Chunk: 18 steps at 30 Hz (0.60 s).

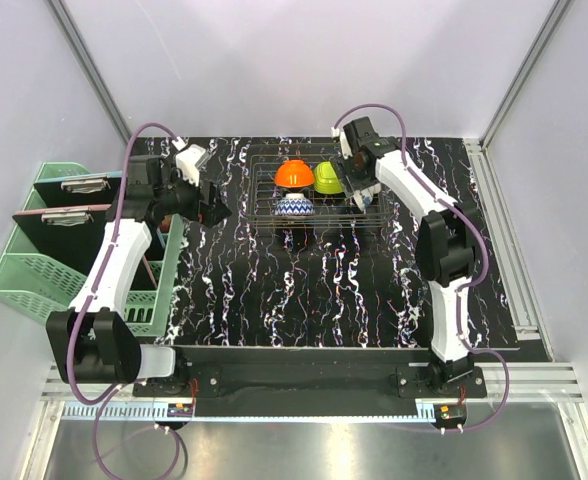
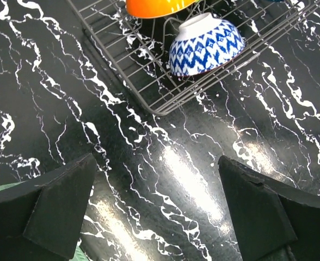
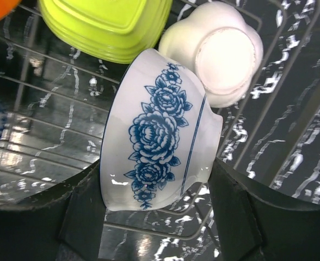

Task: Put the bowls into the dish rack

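The right gripper tilts toward the zigzag bowl next, before the white bowl's rim goes down onto the rack's empty wires. The white bowl is held on its side.
The dark wire dish rack stands at the back middle of the black marbled table. An orange bowl, a lime-green bowl and a blue-and-white zigzag bowl sit in it. My right gripper is inside the rack's right end. In the right wrist view it is shut on a white bowl with blue flowers, tilted on its side over the rack wires. A cream bowl lies upside down just behind it. My left gripper is open and empty over bare table by the rack's near-left corner.
A mint-green slatted basket holding two clipboards stands at the table's left edge, beside my left arm. White walls close in the back and both sides. The zigzag bowl leans at the rack's front edge.
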Motion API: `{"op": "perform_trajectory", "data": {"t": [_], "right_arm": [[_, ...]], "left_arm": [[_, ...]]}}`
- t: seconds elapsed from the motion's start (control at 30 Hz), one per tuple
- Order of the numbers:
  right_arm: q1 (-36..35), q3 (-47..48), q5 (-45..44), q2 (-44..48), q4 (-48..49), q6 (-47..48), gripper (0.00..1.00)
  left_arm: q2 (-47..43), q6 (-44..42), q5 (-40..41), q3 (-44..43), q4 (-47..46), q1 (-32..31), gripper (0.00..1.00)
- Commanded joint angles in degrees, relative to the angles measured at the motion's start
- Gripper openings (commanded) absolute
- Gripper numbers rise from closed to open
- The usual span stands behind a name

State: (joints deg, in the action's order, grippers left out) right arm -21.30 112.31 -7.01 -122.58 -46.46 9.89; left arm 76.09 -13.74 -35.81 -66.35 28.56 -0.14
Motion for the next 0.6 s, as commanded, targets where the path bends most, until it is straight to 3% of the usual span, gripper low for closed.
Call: {"op": "perform_trajectory", "data": {"t": [0.0,0.57], "right_arm": [[-2.43,3.44,-10.74,-0.46,1.37,4.87,0.00],[-9.46,8.71,-19.44,-8.80,-5.39,9.09,0.01]], "left_arm": [[-2.00,-1.64,-1.45,0.78,-1.31,1.81,0.99],[-3.06,-2.35,-2.86,1.31,-0.87,3.74,0.99]]}}
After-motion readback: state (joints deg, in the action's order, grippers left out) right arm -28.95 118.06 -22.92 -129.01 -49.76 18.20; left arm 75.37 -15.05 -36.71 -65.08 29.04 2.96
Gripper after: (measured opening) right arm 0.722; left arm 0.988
